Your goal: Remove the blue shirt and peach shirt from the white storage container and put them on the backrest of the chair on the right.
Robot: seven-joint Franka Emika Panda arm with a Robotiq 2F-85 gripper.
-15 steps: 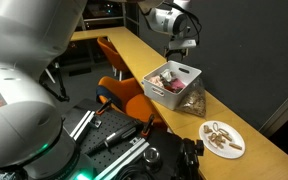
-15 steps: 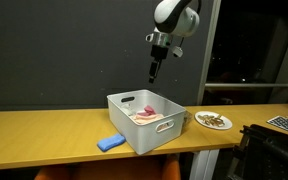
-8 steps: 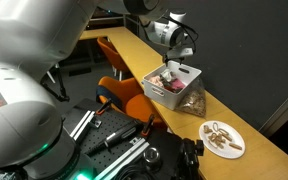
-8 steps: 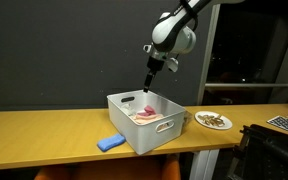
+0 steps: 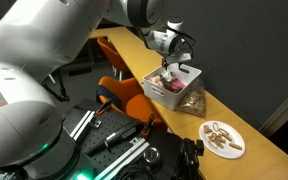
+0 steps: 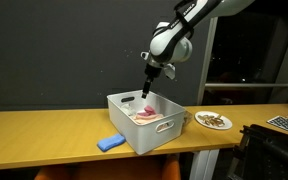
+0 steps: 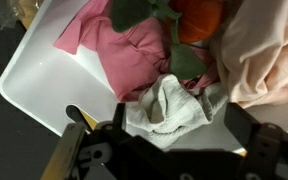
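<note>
My gripper shifts toward the right in the wrist view from the white-grey cloth (image 7: 169,105) next, down onto the shirt's top, before it grabs the peach shirt (image 7: 269,50).
The white storage container (image 6: 144,135) stands on the wooden counter and shows in both exterior views (image 5: 156,88). My gripper (image 6: 147,88) hangs just over its far rim, open and empty. In the wrist view the open jaws (image 7: 176,128) frame a crumpled white-grey cloth (image 7: 169,105) on the container's floor. Beside it lie a pink shirt (image 7: 124,45), a peach shirt (image 7: 269,50) and a round orange object with dark green leaves. No blue shirt shows inside the container. An orange chair (image 5: 124,92) stands by the counter; a dark blue garment is draped over its backrest.
A blue cloth-like item (image 6: 110,143) lies on the counter (image 6: 44,135) beside the container. A plate of tan rubber bands (image 6: 213,121) sits on the other side and also shows from the opposite angle (image 5: 222,138). Dark equipment (image 5: 134,150) fills the foreground below the counter.
My gripper has come down from well above the container and moved toward its rim, still open.
</note>
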